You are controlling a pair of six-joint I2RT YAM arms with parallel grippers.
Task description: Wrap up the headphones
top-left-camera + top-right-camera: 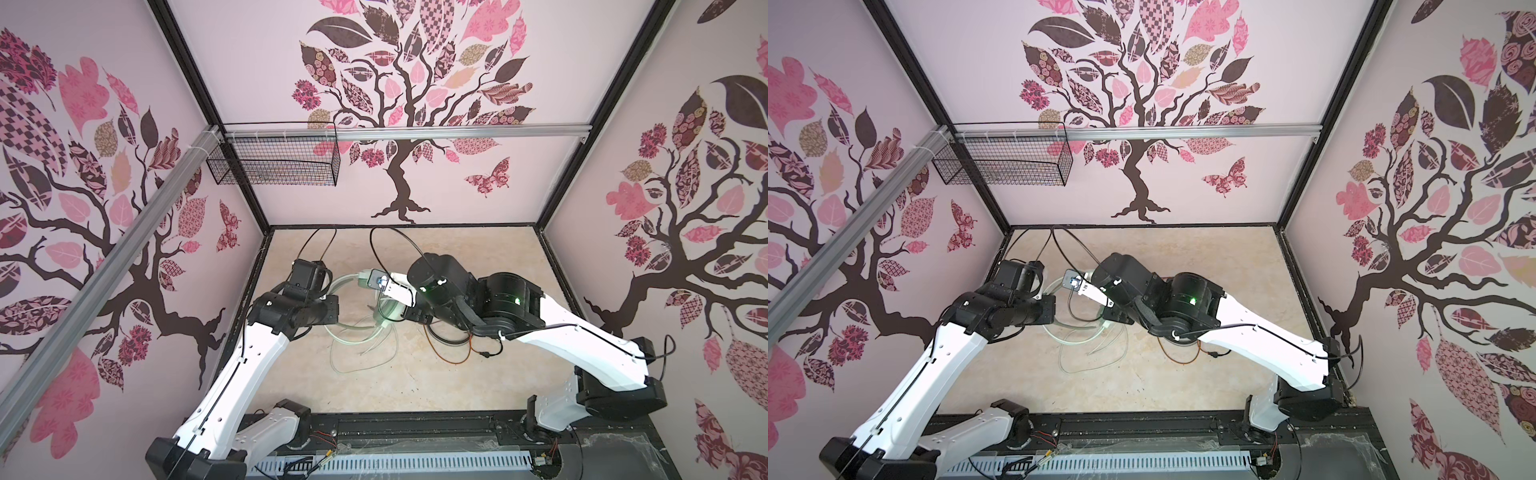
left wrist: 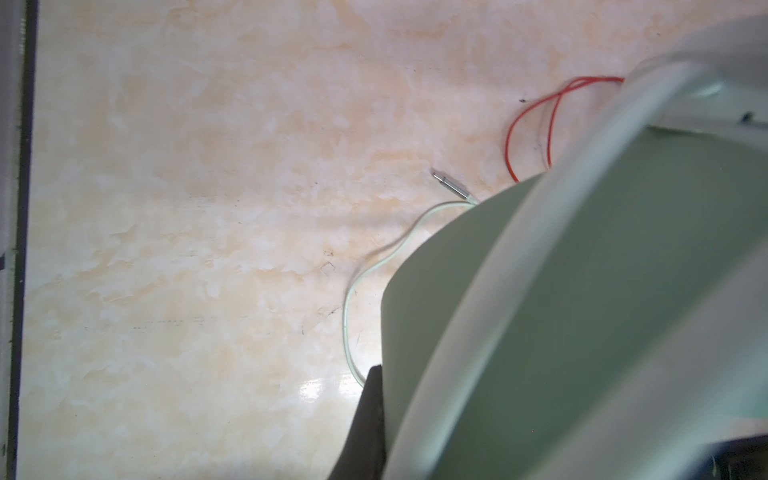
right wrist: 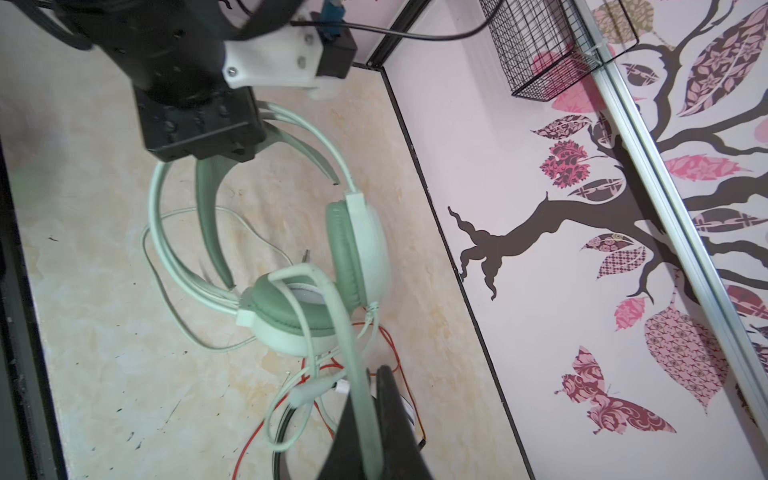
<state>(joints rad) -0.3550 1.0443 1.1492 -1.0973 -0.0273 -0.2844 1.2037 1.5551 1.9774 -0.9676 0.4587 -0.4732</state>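
The robot next has to swing its right gripper outward to the table beyond the far ear cup, going past that cup, and let go of the cable across both.
The mint-green headphones lie partly lifted over the beige table in the right wrist view, ear cups close together. My left gripper is shut on their headband, which hides all but one black finger. My right gripper is shut on a strand of their pale green cable; the rest of this cable loops on the table, its jack plug lying free. The white-and-black headphones sit under the right arm: only their black headband and orange-red cable show.
A black wire basket hangs on the back wall at the left, under an aluminium rail. Patterned walls and black frame posts close in the beige table. The two cables cross beneath the ear cups.
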